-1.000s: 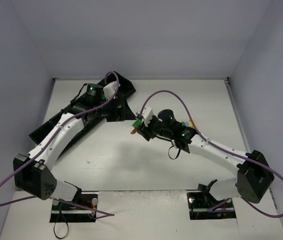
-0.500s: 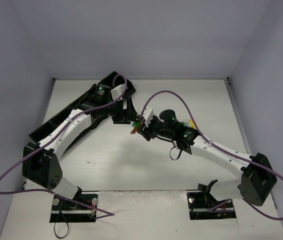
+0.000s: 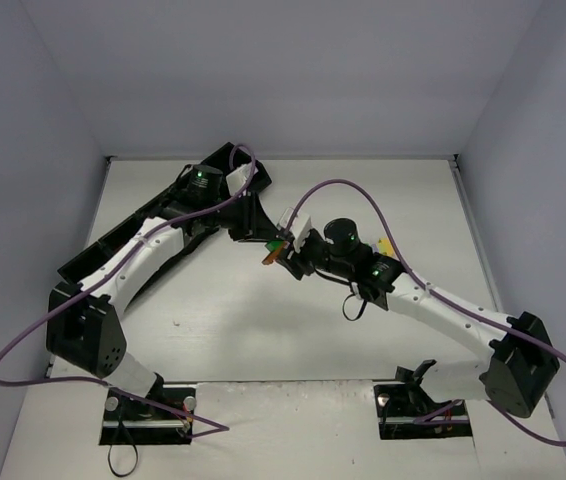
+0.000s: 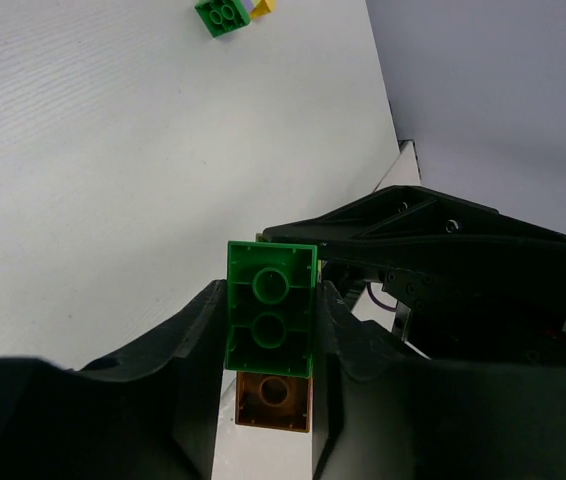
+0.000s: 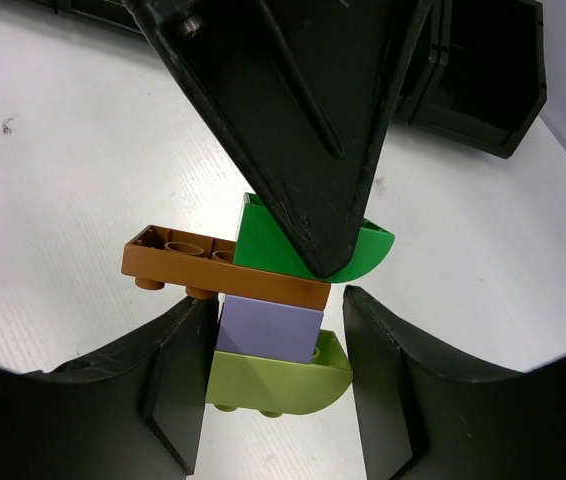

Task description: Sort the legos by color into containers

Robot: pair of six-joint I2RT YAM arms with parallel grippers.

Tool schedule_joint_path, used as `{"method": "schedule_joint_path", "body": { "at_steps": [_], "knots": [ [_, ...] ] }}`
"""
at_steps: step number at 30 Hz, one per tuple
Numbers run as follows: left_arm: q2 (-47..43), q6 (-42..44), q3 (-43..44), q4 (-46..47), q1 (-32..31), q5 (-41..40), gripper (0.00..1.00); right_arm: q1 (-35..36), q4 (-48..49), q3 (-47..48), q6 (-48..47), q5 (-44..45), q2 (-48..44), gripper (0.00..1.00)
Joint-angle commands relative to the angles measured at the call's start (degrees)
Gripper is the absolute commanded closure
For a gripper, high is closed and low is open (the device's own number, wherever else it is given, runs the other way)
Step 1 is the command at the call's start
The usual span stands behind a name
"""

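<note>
The bare tabletop is open below my right gripper, so next my right gripper will move away from the left gripper and down to release the lime curved brick (image 5: 278, 380).
My right gripper (image 5: 273, 372) is shut on a stack of legos and holds it above the table. The stack is a lime curved brick (image 5: 278, 380), a purple brick (image 5: 268, 328), a brown plate (image 5: 178, 262) and a green curved brick (image 5: 261, 242). My left gripper (image 4: 268, 330) is shut on that green brick (image 4: 268, 315), with the brown plate (image 4: 275, 402) just behind it. From above, both grippers meet at the stack (image 3: 277, 250). The black tray of containers (image 3: 85, 260) runs diagonally under my left arm.
A loose green lego (image 4: 222, 15) and a yellow one (image 4: 262, 6) lie together on the white table beyond the grippers. Tray compartments (image 5: 483, 90) stand behind the stack. Grey walls close the table at the back and sides.
My left arm has moved slightly right at the stack, and its jaws have closed on the green brick. My right gripper has kept its hold and shifted slightly.
</note>
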Motion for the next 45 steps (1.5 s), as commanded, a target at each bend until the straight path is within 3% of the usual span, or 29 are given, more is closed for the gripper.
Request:
{"method": "schedule_joint_path", "body": {
  "at_steps": [1,3,10,28,37,45],
  "knots": [
    [-0.8,-1.6,1.2,5.4,-0.3,4.7,0.89,0.2,4.8,1.2,-0.6,0.0,-2.1,0.84],
    [-0.9,-1.7,1.3,5.5,0.0,5.0,1.00,0.3,4.8,1.0,-0.8,0.3,-2.3,0.85],
    [-0.8,-1.6,2.5,4.1,2.6,7.5,1.00,0.3,4.2,-1.9,-0.5,1.5,-4.1,0.85],
    [-0.1,3.5,7.0,-2.6,6.8,4.7,1.00,0.0,2.6,-4.2,-0.5,3.1,-3.7,0.87],
    [-2.3,7.4,4.5,-4.8,9.7,-1.5,1.00,-0.1,-0.4,-1.2,6.1,5.9,8.6,0.85],
    [-6.5,8.1,-1.9,-0.2,11.2,-3.4,1.00,0.0,-1.4,2.4,12.8,8.6,19.0,0.83]
  ]
}}
